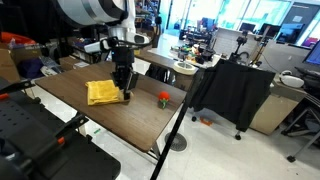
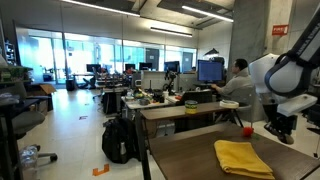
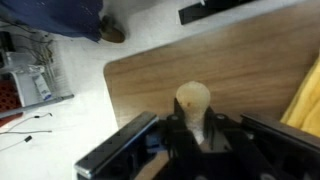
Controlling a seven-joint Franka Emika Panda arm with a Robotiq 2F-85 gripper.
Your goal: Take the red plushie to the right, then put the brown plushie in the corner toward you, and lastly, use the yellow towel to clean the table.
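I will next carry the brown plushie with my gripper away from the yellow towel toward the bare corner of the table (image 1: 144, 138) (image 3: 127, 80) and lower it there, since that wood is clear.
In the wrist view my gripper (image 3: 195, 132) is shut on the brown plushie (image 3: 193, 104), a tan oval lump that pokes out between the black fingers above the dark wood table (image 3: 240, 55). In an exterior view the gripper (image 1: 125, 92) hangs low over the table (image 1: 120, 115), right beside the yellow towel (image 1: 103, 93). The red plushie (image 1: 164, 98) lies on the table apart from it, past the gripper on the side away from the towel. Another exterior view shows the gripper (image 2: 280, 128), the towel (image 2: 243, 158) and the red plushie (image 2: 248, 130). The towel's edge (image 3: 308, 100) also shows in the wrist view.
A black cloth-draped frame (image 1: 232, 95) stands on the floor beside the table. Cluttered desks (image 1: 170, 62) lie behind it. A person (image 2: 236, 82) sits at a monitor, and a black backpack (image 2: 118, 140) rests on the floor. The table edge (image 3: 112, 75) is close to the gripper.
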